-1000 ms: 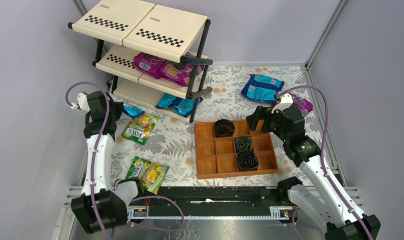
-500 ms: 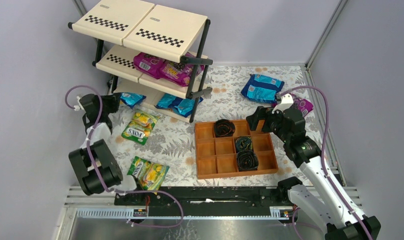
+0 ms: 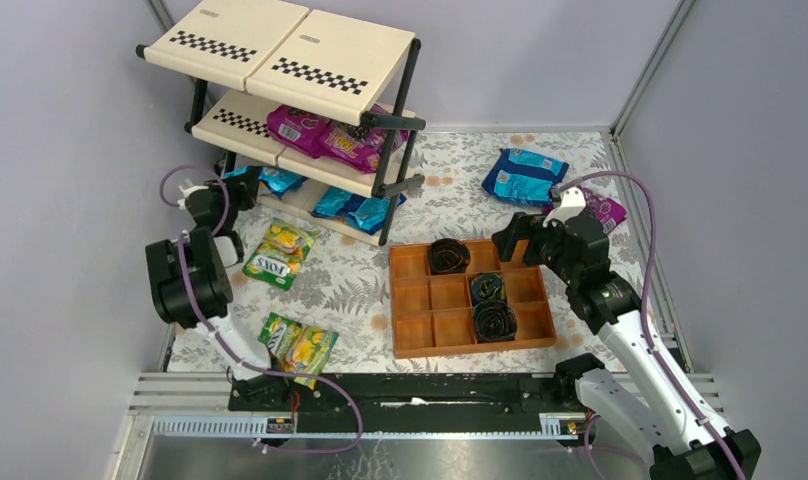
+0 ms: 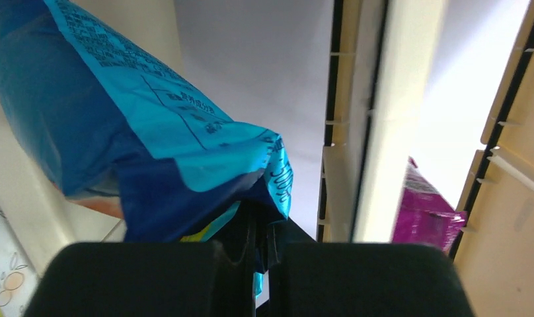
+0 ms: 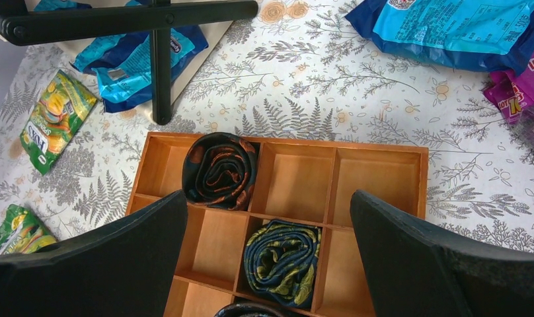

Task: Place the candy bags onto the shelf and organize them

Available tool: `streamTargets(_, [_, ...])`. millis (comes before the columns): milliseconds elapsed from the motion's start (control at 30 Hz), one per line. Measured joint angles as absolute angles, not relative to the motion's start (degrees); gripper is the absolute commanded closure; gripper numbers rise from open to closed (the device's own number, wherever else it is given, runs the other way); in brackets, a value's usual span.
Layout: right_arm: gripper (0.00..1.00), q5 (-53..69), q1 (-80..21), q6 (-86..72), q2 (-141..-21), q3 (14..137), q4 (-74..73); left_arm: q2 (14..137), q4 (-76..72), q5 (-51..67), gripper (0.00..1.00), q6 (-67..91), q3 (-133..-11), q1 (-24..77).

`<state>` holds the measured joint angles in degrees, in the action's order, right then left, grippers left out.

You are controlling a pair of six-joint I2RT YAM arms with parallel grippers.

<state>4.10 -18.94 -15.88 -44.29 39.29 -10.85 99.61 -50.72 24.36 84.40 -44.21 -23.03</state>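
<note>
The left gripper will next shift toward the lying blue bag and release on the bottom level's bare part [image 3: 302,198], since that part is to its right in the top view.
My left gripper [image 3: 242,186] is shut on a blue candy bag [image 3: 277,180] and holds it at the left end of the shelf's [image 3: 320,60] bottom tier; in the left wrist view the bag [image 4: 139,132] hangs from the closed fingers [image 4: 172,277]. Magenta bags [image 3: 325,135] lie on the middle tier and blue bags [image 3: 352,208] on the bottom tier. Green-yellow bags lie on the table [image 3: 280,252] [image 3: 298,345]. A blue bag [image 3: 525,176] and a magenta bag [image 3: 605,210] lie at the far right. My right gripper [image 3: 512,240] is open and empty above the tray.
An orange-brown compartment tray [image 3: 415,300] holds three dark coiled rolls, one of them [image 5: 219,168] below my right gripper. The shelf's black front post [image 5: 160,72] stands beside the tray's far left corner. Walls enclose the table on three sides.
My left arm has swung toward the shelf, carrying the blue bag to the left end of the bottom tier. My right arm has not moved.
</note>
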Motion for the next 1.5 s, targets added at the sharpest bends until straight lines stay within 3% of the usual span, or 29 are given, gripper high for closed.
streamTargets(533, [0.00, 4.0, -18.9, -15.9, -44.6, 39.3, -10.9, 121.7, -76.9, 31.1, 1.00, 99.2, -47.1, -16.7])
streamTargets(1100, [0.00, 4.0, -18.9, -15.9, -45.3, 39.3, -10.9, 125.1, -79.7, 44.6, 1.00, 112.2, -49.1, -18.2])
streamTargets(1500, [0.00, 4.0, -18.9, -15.9, -45.8, 39.3, -10.9, 125.0, -79.0, 46.5, 1.00, 109.4, -47.0, -17.5])
